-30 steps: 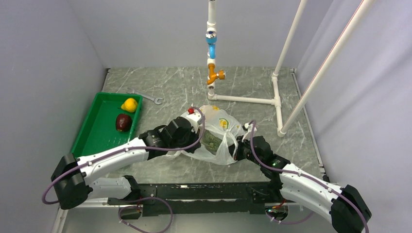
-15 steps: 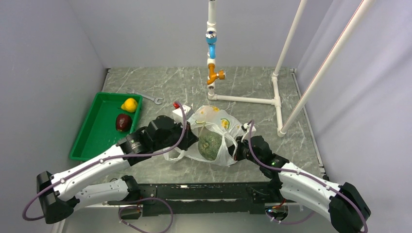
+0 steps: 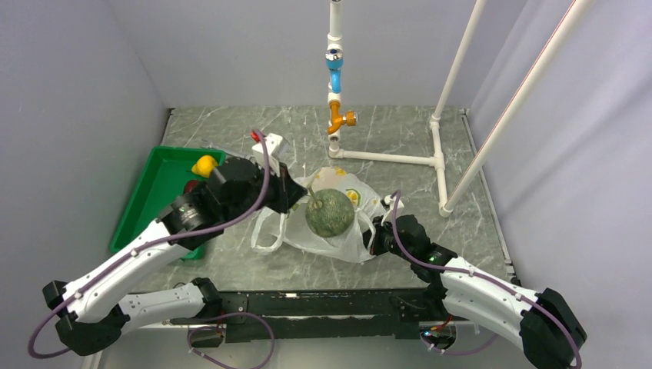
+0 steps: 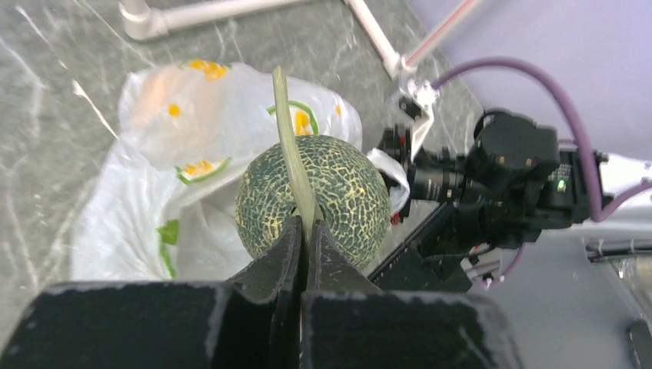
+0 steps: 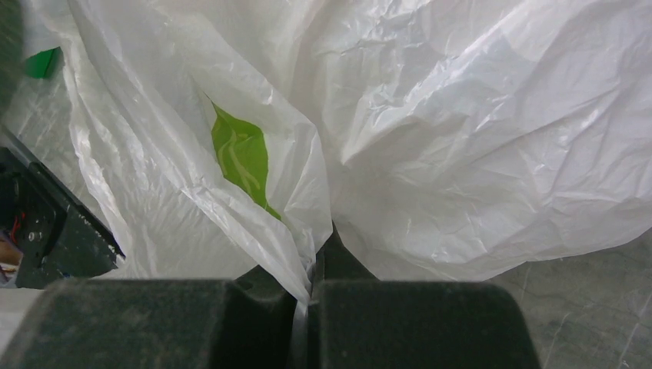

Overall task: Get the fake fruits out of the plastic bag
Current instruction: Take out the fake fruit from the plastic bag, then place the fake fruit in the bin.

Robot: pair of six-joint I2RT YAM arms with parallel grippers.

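Observation:
The melon is hanging above the bag. Next, my left gripper will swing the melon outward over the green tray's far end point(image 3: 171, 171) and lower it beside the yellow pear.
The round dull-green melon point(image 3: 330, 212) hangs above the plastic bag point(image 3: 346, 242). My left gripper point(image 3: 296, 198) is shut on its pale stem; in the left wrist view the stem point(image 4: 292, 154) runs up from the jaws across the melon point(image 4: 346, 192), with the bag point(image 4: 154, 200) below. My right gripper point(image 3: 377, 233) is shut on a fold of the bag point(image 5: 461, 131) at its right edge. The yellow pear point(image 3: 204, 164) lies in the green tray point(image 3: 150, 200). The dark red apple point(image 3: 188, 187) is mostly hidden by my left arm.
A wrench point(image 3: 244, 157) lies behind the tray. A white pipe frame point(image 3: 400, 157) with a blue and orange valve point(image 3: 334, 73) stands at the back. One bag handle loop point(image 3: 265, 231) lies on the table to the left.
My left gripper has lifted the melon out of the bag, almost straight up. The right gripper has kept its hold on the bag.

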